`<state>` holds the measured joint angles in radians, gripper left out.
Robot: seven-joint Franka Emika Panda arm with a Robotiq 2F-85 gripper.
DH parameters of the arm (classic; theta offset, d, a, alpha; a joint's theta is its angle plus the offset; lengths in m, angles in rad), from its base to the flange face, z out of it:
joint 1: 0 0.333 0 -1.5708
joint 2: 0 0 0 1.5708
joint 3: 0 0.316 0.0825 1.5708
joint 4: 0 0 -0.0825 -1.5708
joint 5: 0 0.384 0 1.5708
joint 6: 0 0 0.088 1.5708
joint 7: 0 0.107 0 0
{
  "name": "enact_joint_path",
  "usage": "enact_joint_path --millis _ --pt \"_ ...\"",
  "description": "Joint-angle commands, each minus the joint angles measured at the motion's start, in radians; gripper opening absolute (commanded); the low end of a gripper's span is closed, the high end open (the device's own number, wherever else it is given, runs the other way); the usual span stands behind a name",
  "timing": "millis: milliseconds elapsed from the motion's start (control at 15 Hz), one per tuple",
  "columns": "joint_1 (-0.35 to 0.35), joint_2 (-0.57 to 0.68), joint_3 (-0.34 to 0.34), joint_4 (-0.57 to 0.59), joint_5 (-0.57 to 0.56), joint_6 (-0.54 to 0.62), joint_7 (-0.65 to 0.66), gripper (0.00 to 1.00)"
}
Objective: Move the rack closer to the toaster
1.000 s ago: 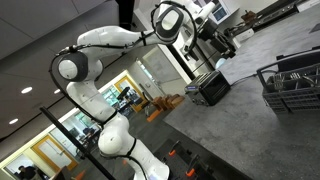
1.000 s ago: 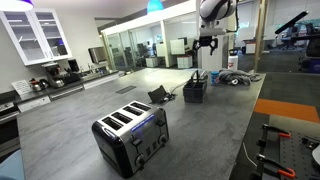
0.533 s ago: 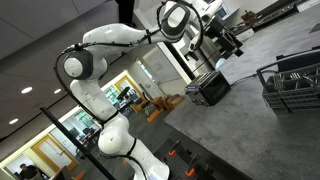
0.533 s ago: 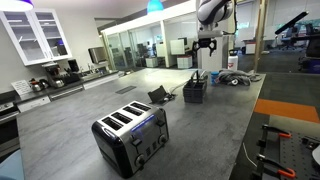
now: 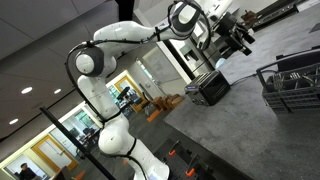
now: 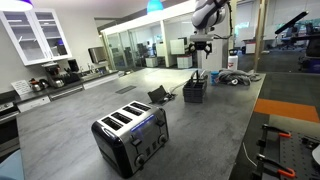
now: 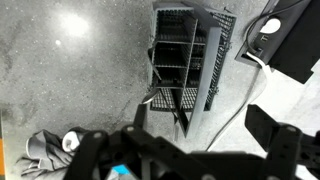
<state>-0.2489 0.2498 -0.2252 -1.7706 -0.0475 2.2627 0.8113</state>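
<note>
My gripper is open above the handle of the rack, with its fingers at an angle to that handle. Next, it needs to move down and turn slightly so its fingers go on both sides of it.
The rack is a dark wire basket on the grey countertop; it also shows in an exterior view and in the wrist view. The toaster, black with a silvery top, stands well away from the rack; it also shows in an exterior view. My gripper hangs high above the rack, apart from it, and shows in an exterior view too. In the wrist view the gripper is open and empty, with the rack below it.
A grey cloth lies near the rack, seen also in an exterior view. A black flat object with a white cable lies beside the rack. A small black device sits between rack and toaster. A counter with cabinets is far off.
The arm has swung so that the gripper has moved a little down and sideways above the rack. The rack and toaster have not moved.
</note>
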Motion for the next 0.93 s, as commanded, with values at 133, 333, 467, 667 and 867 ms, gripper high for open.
enact_joint_path --millis 133,333,467,667,867 --pt "-0.018 0.217 -0.020 0.280 0.129 -0.162 0.028 1.00" --pt "-0.045 0.304 -0.021 0.382 0.174 -0.219 0.017 1.00" --pt "-0.057 0.356 -0.021 0.438 0.184 -0.239 0.015 1.00" --pt "-0.063 0.413 -0.021 0.482 0.174 -0.242 0.014 1.00" --pt "-0.066 0.450 -0.016 0.503 0.175 -0.230 -0.002 1.00"
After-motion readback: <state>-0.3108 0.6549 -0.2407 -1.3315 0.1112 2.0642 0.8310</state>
